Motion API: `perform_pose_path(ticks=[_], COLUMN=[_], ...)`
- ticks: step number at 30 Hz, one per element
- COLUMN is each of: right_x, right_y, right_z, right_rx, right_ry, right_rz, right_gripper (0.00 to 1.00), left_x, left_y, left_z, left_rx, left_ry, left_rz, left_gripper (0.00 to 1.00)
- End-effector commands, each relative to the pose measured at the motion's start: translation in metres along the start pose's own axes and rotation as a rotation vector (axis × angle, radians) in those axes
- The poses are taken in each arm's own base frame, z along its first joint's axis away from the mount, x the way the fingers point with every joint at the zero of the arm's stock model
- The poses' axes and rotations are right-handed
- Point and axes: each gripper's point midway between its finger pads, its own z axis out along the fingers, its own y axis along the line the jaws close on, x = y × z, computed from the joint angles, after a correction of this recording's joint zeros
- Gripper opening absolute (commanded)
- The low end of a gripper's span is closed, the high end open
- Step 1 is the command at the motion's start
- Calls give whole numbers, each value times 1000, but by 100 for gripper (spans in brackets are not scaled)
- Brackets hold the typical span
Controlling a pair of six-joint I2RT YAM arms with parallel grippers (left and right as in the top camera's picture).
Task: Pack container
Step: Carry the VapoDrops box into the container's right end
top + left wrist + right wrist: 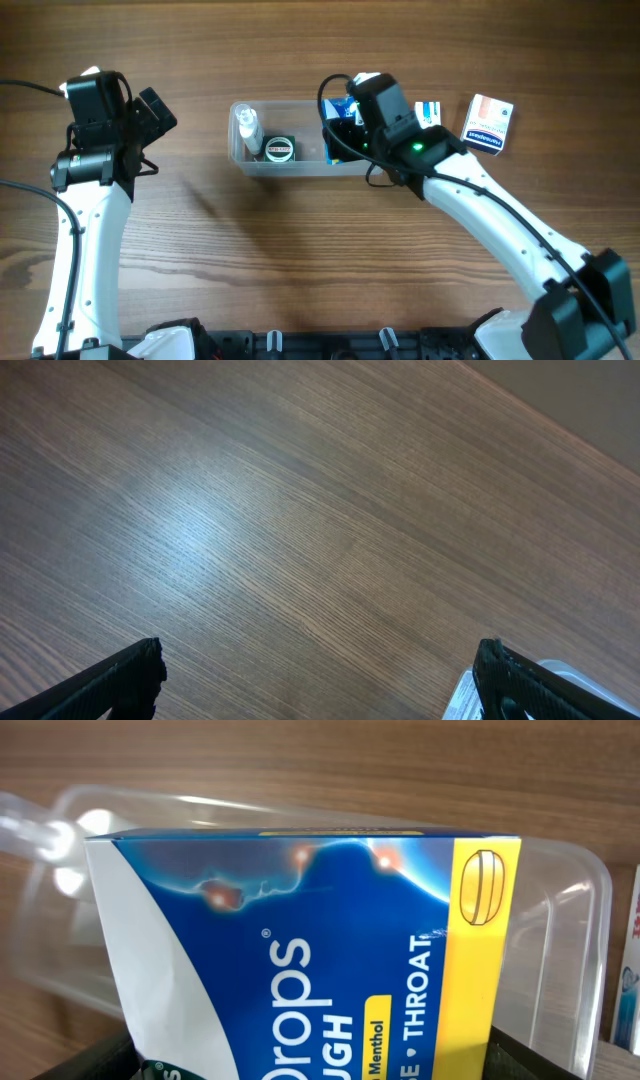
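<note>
I should lower my right gripper next, into the container's end by the small blue and white box, which the bottle (247, 127) and green box leave free, then open.
The clear container (300, 168) sits at the table's middle. Inside it lie a small clear bottle (247, 127) and a green box (278, 149). My right gripper (345, 135) is shut on a blue and yellow cough-drops box (340, 108) and holds it over the container's right end. In the right wrist view the box (330, 940) fills the frame between my fingers (320, 1065), with the container (575, 920) and the bottle (40, 835) behind it. My left gripper (155, 115) is open and empty, well left of the container. In the left wrist view it (320, 680) is over bare wood.
A white and blue box (489, 123) and a small blue and white box (429, 112) lie on the table right of the container. A pale labelled object (458, 700) peeks in at the left wrist view's bottom right.
</note>
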Motion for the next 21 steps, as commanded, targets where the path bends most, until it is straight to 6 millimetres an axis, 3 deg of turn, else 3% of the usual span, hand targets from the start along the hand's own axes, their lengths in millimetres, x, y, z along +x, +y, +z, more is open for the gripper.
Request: perform_pose_path(ticks=[1,9,16,21], right_x=[-8,-6,17,17], right_y=[-10,-23,-32,-35], right_z=[7,25,55,57], right_rx=[78,147,184,204], right_ry=[-27,-27,57,55], right_rz=[10,6,-2,-3], right_gripper=[65,65,66,66], left_x=[-8,-8,-8,-8], left_y=[-1,-1,-1,-1], left_z=[-5,-5,-5,-5], left_rx=[8,8,8,8], left_ry=[-24,-24,-24,-24], left_rz=[-10,-10,-10,-10], left_gripper=[100,100,100,100])
